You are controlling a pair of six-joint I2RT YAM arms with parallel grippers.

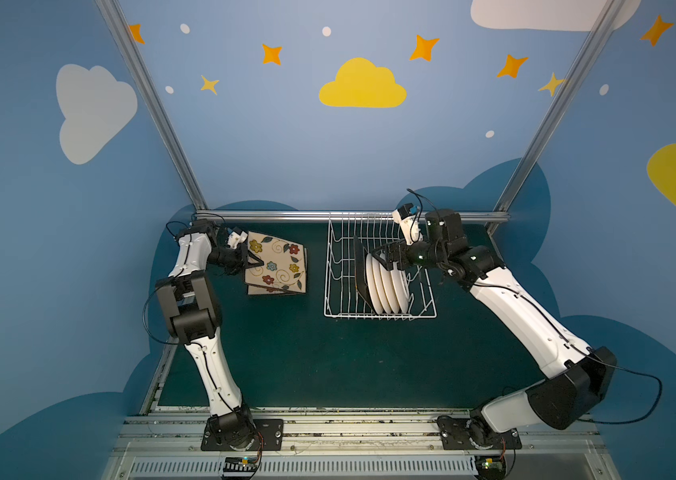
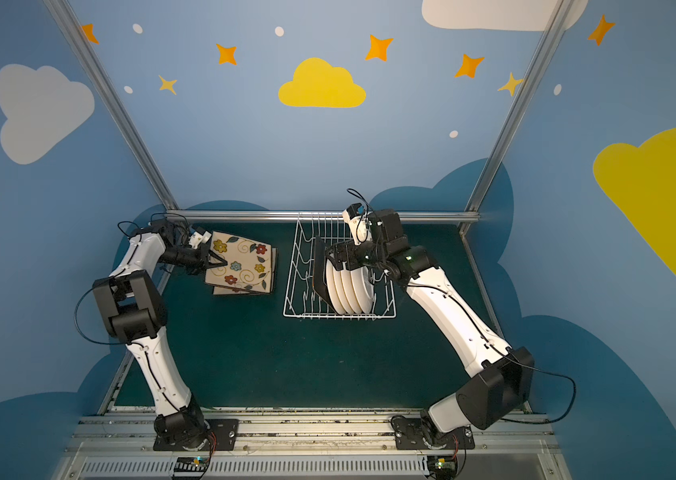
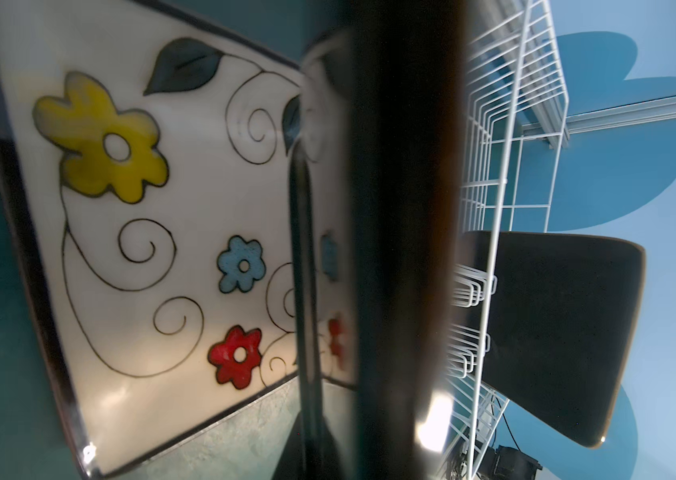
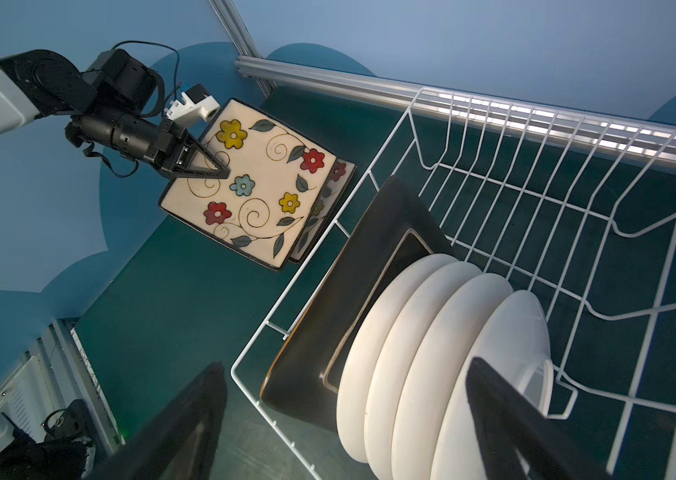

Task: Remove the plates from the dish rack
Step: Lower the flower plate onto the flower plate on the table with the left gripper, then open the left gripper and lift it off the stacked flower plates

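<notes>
The left gripper moves down toward the second floral plate (image 1: 262,290) (image 3: 170,232) next and releases the edge, because the held plate still hangs tilted with a gap beneath it.
My left gripper (image 1: 255,262) is shut on the edge of a square floral plate (image 1: 276,266) (image 4: 261,187), which hangs tilted just above a second floral plate (image 1: 282,291) (image 3: 161,249) lying on the mat. The white wire dish rack (image 1: 338,291) (image 4: 535,199) holds a square plate with its black back showing (image 1: 361,270) (image 4: 352,299). Several round white plates (image 1: 388,286) (image 4: 431,353) stand on edge to the right of it. My right gripper (image 1: 377,257) (image 4: 348,424) hovers open over their far upper edges, touching nothing.
A dark green mat (image 1: 286,353) covers the table between the arms. An aluminium rail (image 1: 348,215) runs along the back edge behind the rack, and blue painted walls close in the sides. The rack's left edge (image 1: 342,257) stands empty of plates.
</notes>
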